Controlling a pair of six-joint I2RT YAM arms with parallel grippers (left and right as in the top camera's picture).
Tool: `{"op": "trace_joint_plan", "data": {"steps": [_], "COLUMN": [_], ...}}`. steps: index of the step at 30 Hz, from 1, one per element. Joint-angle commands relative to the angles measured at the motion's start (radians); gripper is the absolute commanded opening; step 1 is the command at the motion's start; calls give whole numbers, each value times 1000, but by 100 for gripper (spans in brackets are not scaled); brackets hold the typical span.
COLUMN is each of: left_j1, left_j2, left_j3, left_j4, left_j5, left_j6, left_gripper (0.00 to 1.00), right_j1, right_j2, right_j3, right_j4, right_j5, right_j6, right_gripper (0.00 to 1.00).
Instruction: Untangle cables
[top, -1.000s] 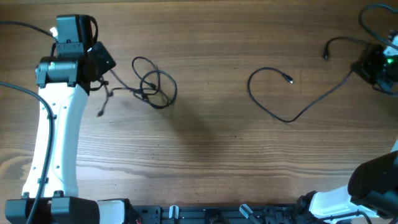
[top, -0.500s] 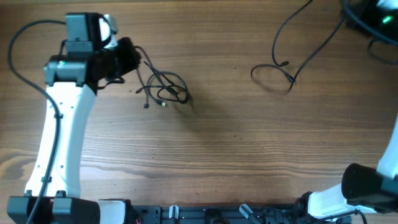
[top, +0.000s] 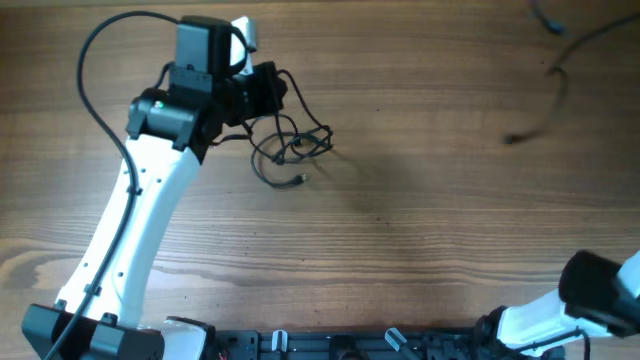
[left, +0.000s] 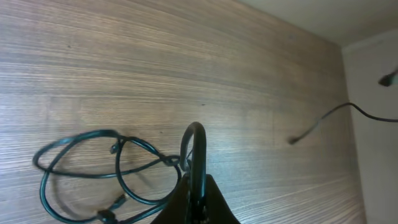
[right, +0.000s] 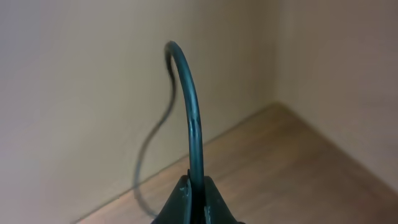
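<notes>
I should first swing my right gripper farther from the tangle and tilt it down, so it can get lower toward the table (top: 585, 130).
A tangle of thin black cables (top: 290, 148) lies on the wooden table, upper left of centre, with a small plug end at its lower edge. My left gripper (top: 272, 92) is shut on a strand of this tangle; in the left wrist view the strand (left: 196, 149) rises from the jaws (left: 199, 199) and the loops (left: 99, 165) lie to the left. A separate black cable (top: 555, 85) hangs blurred at the upper right, lifted off the table. My right gripper (right: 198, 193) is shut on it (right: 189, 106), out of the overhead view.
The left arm (top: 140, 210) slants from the bottom left up to the tangle. Its thick black wire (top: 100, 60) arcs above it. Part of the right arm's base (top: 590, 300) sits at the bottom right. A pale wall stands behind the right cable in the right wrist view.
My left gripper has dragged the tangle to the right across the table. My right gripper has lifted the separate cable up and right, its ends still in the overhead view; the cable left the table.
</notes>
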Motion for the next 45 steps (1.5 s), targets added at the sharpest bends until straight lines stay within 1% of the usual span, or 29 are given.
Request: {"op": "trace_joint_plan", "data": {"steps": [1, 4, 8, 10, 15, 19, 21, 25, 26, 28, 30, 31, 32, 34, 36, 37, 39, 41, 45], "left_j1": [-26, -35, -39, -39, -39, -39, -39, -39, -39, -39, -39, -39, -39, -39, -39, -39, -39, -39, -39], "left_j2": [5, 5, 5, 5, 5, 5, 6, 6, 6, 6, 6, 6, 6, 6, 6, 6, 6, 6, 6], "left_j3": [9, 9, 9, 9, 9, 9, 9, 9, 9, 9, 9, 9, 9, 9, 9, 9, 9, 9, 9], "left_j4": [15, 16, 18, 19, 18, 18, 18, 18, 18, 17, 16, 14, 14, 14, 14, 14, 14, 14, 14], "left_j5": [-33, -32, -32, -32, -32, -32, -32, -32, -32, -32, -32, -32, -32, -32, -32, -32, -32, -32, -32], "left_j6": [-2, -2, -3, -3, -2, -3, -2, -2, -2, -2, -2, -2, -2, -2, -2, -2, -2, -2, -2], "left_gripper": [4, 4, 4, 4, 4, 4, 4, 4, 4, 4, 4, 4, 4, 4, 4, 4, 4, 4, 4], "right_j1": [-89, -138, -147, -144, -131, -118, -116, -119, -121, -124, -126, -127, -129, -132, -137, -138, -146, -150, -149], "right_j2": [67, 126, 204, 241, 367, 461, 498, 573, 590, 620, 639, 644, 652, 653, 648, 644, 626, 600, 503], "right_j3": [9, 9, 9, 8, 8, 8, 8, 7, 7, 7, 7, 7, 7, 7, 8, 9, 10, 10, 11], "right_j4": [32, 63, 82, 78, 11, -47, -76, -137, -146, -170, -187, -200, -214, -242, -254, -260, -278, -288, -298], "right_j5": [70, 69, 69, 61, -35, -66, -66, -61, -62, -62, -61, -50, -20, 53, 66, 66, 52, 6, -116], "right_j6": [16, -13, -68, -67, -66, -65, -51, 48, 68, 92, 92, 92, 98, 131, 128, 124, 113, 68, -15], "right_gripper": [4, 4, 4, 4, 4, 4, 4, 5, 7, 15, 18, 21, 28, 55, 72, 78, 84, 84, 89]}}
